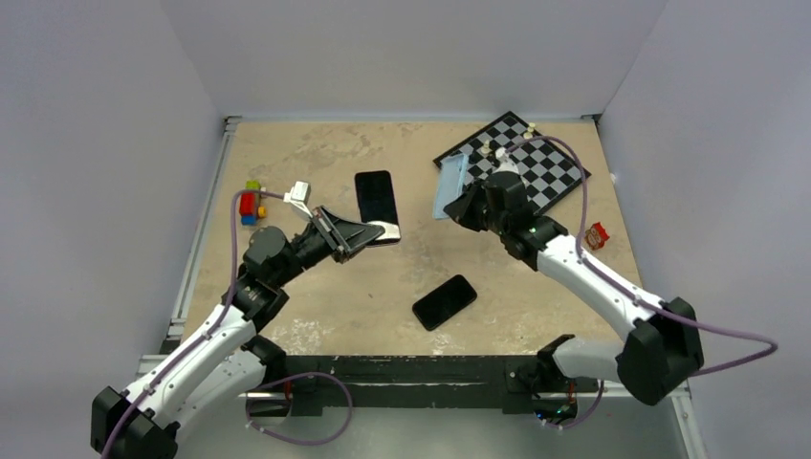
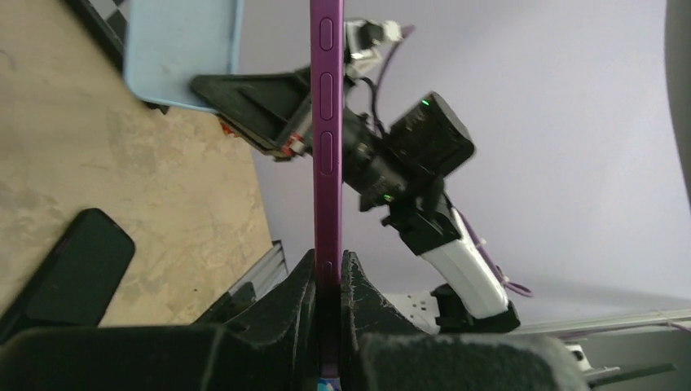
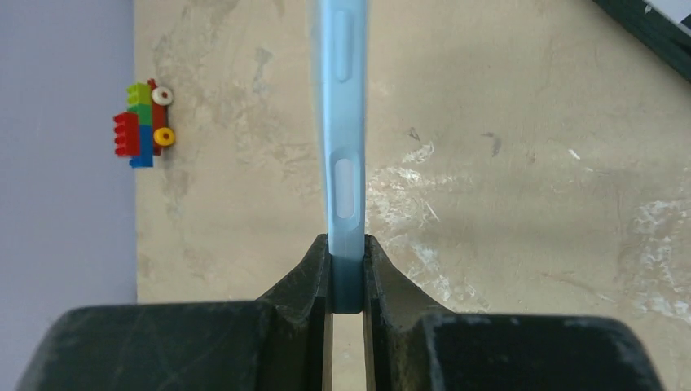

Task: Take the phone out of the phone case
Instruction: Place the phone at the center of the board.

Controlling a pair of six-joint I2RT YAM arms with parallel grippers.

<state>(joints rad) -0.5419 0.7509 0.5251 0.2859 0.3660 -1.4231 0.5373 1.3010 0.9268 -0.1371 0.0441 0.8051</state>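
Observation:
The left gripper carries the phone outward and down to the table's bare far edge beside the chessboard next, as that edge is clear, and releases the phone's lower end.
My left gripper is shut on the lower end of a phone in a purple case, held off the table with its dark screen showing. In the left wrist view the purple case stands edge-on between my fingers. My right gripper is shut on a light blue phone case, held edge-on in the right wrist view and seen flat in the left wrist view. No phone shows in it. A bare black phone lies on the table between the arms.
A chessboard with a few pieces lies at the back right, just behind my right gripper. A coloured brick toy sits at the left edge, also in the right wrist view. A small red item lies at the right.

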